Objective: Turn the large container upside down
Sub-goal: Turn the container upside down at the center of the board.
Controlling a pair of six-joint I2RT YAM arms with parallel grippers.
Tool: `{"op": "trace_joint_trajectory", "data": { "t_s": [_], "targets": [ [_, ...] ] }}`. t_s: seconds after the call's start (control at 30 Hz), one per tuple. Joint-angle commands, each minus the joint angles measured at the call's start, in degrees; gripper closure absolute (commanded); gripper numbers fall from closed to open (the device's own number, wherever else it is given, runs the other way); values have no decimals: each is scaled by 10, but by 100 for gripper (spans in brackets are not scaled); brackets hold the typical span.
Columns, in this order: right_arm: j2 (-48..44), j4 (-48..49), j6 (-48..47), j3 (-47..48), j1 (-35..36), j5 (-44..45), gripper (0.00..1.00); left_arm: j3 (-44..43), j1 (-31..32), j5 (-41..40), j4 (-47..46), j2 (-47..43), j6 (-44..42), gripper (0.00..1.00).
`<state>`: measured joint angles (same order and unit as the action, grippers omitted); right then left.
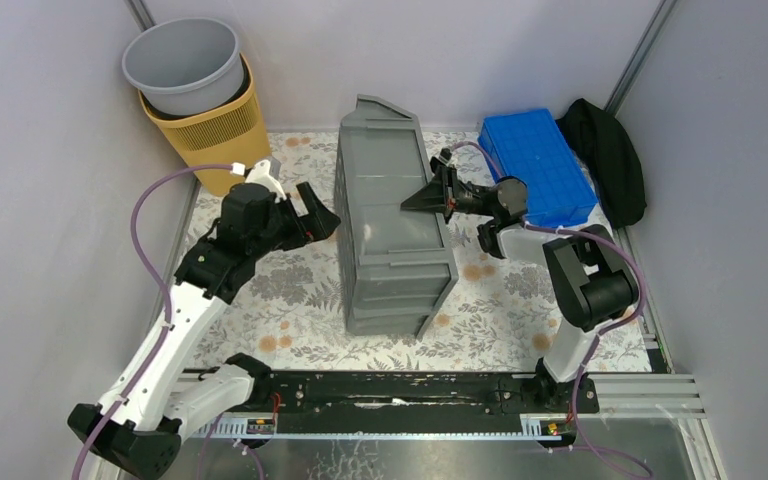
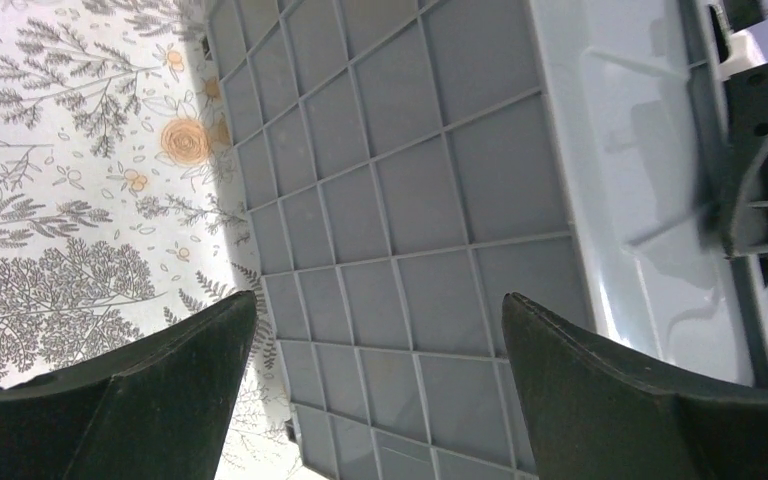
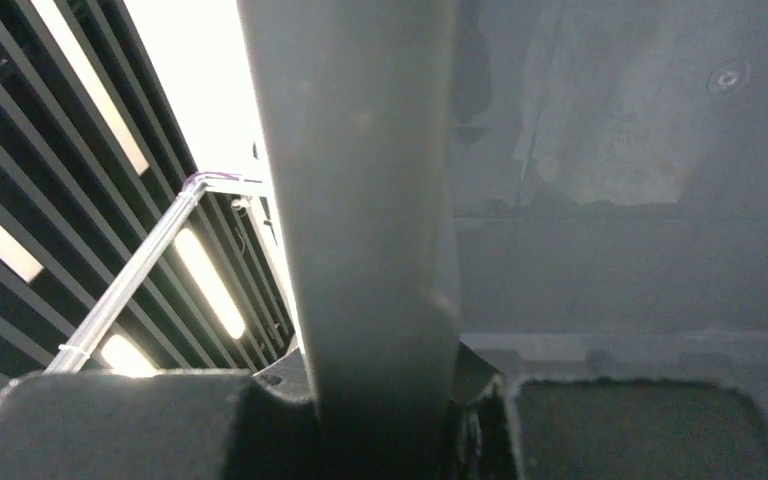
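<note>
The crate's opening still faces sideways, so my right gripper needs to move outward toward the yellow basket next, then lower the crate's upper rim point(image 1: 444, 234) point(image 3: 365, 240) and let it go.
The large container point(image 1: 392, 235), a dark-grey crate, stands on its long side in the middle of the table, with its open mouth facing right. My left gripper point(image 1: 318, 214) is open and empty just left of it, facing the square-gridded underside point(image 2: 400, 200). In the left wrist view the gripper point(image 2: 380, 330) has its jaws wide apart, with nothing between them. My right gripper point(image 1: 430, 194) is shut on the crate's upper rim on the right side. In the right wrist view the thick rim point(image 3: 360, 200) runs between the fingers point(image 3: 110, 420) of that gripper point(image 3: 380, 400).
A round light-grey bucket point(image 1: 182, 65) sits in a yellow basket point(image 1: 215, 130) at the back left. A blue ribbed tray point(image 1: 538, 165) and a black cloth point(image 1: 608, 155) lie at the back right, close to my right arm. Walls enclose the floral-covered table point(image 1: 280, 290).
</note>
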<state>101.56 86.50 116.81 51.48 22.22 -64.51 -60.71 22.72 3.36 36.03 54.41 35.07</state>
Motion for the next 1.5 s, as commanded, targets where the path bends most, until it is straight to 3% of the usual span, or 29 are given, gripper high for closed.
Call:
{"op": "trace_joint_trajectory", "data": {
  "t_s": [0.0,0.13,0.53,0.77,0.93,1.07,1.23,1.27,1.33,1.47],
  "targets": [
    [1,113,-1,60,10,113,100,-40,-11,-29,-10,-8,9,0],
    [24,114,-28,86,17,172,100,-70,-17,-34,-5,11,3,0],
    [179,115,-51,285,67,273,100,-81,-61,-65,17,12,-21,0],
    [288,115,-40,441,102,305,100,-115,-133,-59,31,29,-51,0],
    [361,114,-29,517,116,331,100,-138,-222,25,34,48,-63,0],
    [396,114,-23,537,120,338,100,-141,-257,82,24,69,-62,0],
    [394,115,-33,483,118,316,100,-132,-262,104,6,80,-61,0],
    [393,114,-31,474,118,309,99,-129,-262,108,3,81,-61,0],
    [390,114,-25,454,117,299,84,-125,-262,124,-1,85,-63,0],
    [362,113,-40,388,110,280,66,-115,-262,137,-4,86,-66,0]
  ]
}}
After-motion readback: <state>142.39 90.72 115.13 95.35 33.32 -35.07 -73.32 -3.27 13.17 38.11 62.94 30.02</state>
